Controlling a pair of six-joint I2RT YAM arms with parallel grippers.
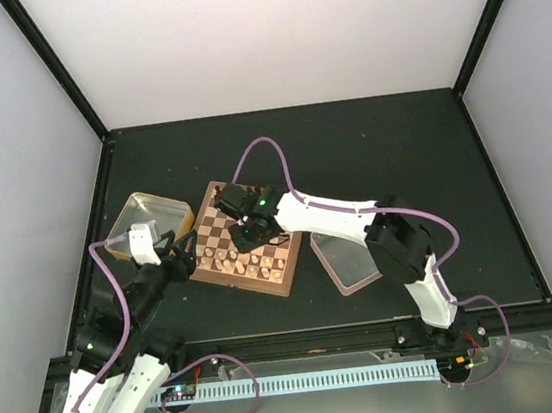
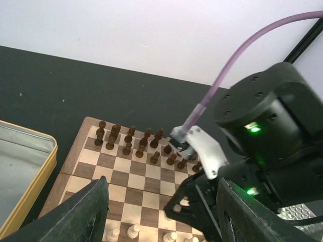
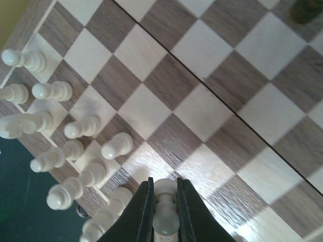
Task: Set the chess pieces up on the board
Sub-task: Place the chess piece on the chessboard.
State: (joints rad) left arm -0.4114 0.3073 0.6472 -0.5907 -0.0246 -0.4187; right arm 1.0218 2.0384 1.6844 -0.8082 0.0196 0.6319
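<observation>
The robot should shift its right gripper toward the closest standing pawn, then lower the held pawn onto the pale square beside that pawn, because the square is empty.
The board (image 1: 220, 223) lies at an angle at the centre left of the table. My right gripper (image 3: 165, 189) is shut on a pale pawn (image 3: 165, 222), held low over a square near the board's near edge (image 3: 202, 111). Several pale chess pieces (image 3: 50, 91) stand in two rows to its left. In the top view that gripper (image 1: 254, 231) hovers over the board's middle. My left gripper (image 2: 161, 212) is open and holds nothing; it hangs over the near left side of the board (image 2: 132, 181), above pale pieces (image 2: 132, 231).
Dark chessmen (image 2: 128, 141) fill the board's two far rows. A yellow-rimmed tin (image 1: 146, 217) sits just left of the board. A clear tray (image 1: 346, 258) lies to its right. The right arm's wrist (image 2: 262, 126) looms close in front of the left gripper.
</observation>
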